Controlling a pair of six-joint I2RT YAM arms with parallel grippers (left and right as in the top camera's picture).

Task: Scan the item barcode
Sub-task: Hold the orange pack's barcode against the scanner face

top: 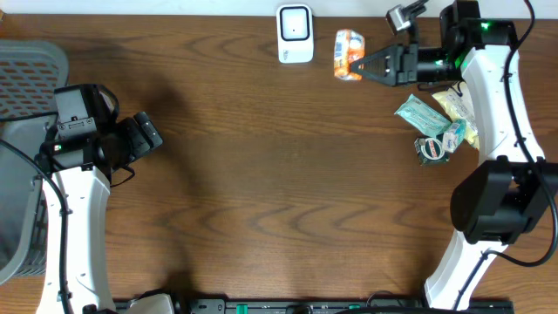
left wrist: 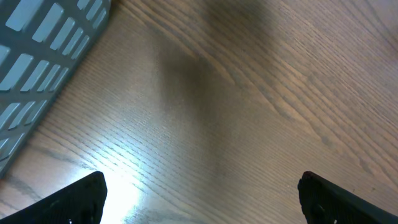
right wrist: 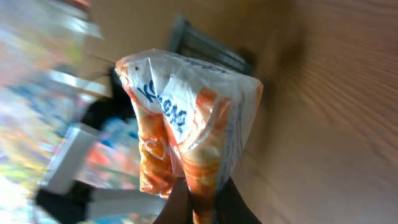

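I will next swing the packet in my right gripper over the barcode scanner (top: 295,34), then move back and let it go so that it lands on the clear bare wood on the pile's near side.
The item is an orange-and-white plastic packet (top: 348,54) of Kleenex tissues held up at the table's back edge, just right of the white barcode scanner (top: 295,34). My right gripper (top: 361,67) is shut on the packet's edge. In the right wrist view the packet (right wrist: 186,124) fills the middle, its lower seam pinched between the two dark fingers (right wrist: 179,208). My left gripper (top: 150,135) stands open over bare wood at the left. In the left wrist view its fingertips (left wrist: 81,196) are far apart with only table between them.
A grey slatted basket (top: 26,87) sits at the far left edge, also seen as the basket (left wrist: 43,56) in the left wrist view. A pile of packets (top: 440,122) lies at the right, beside the right arm.
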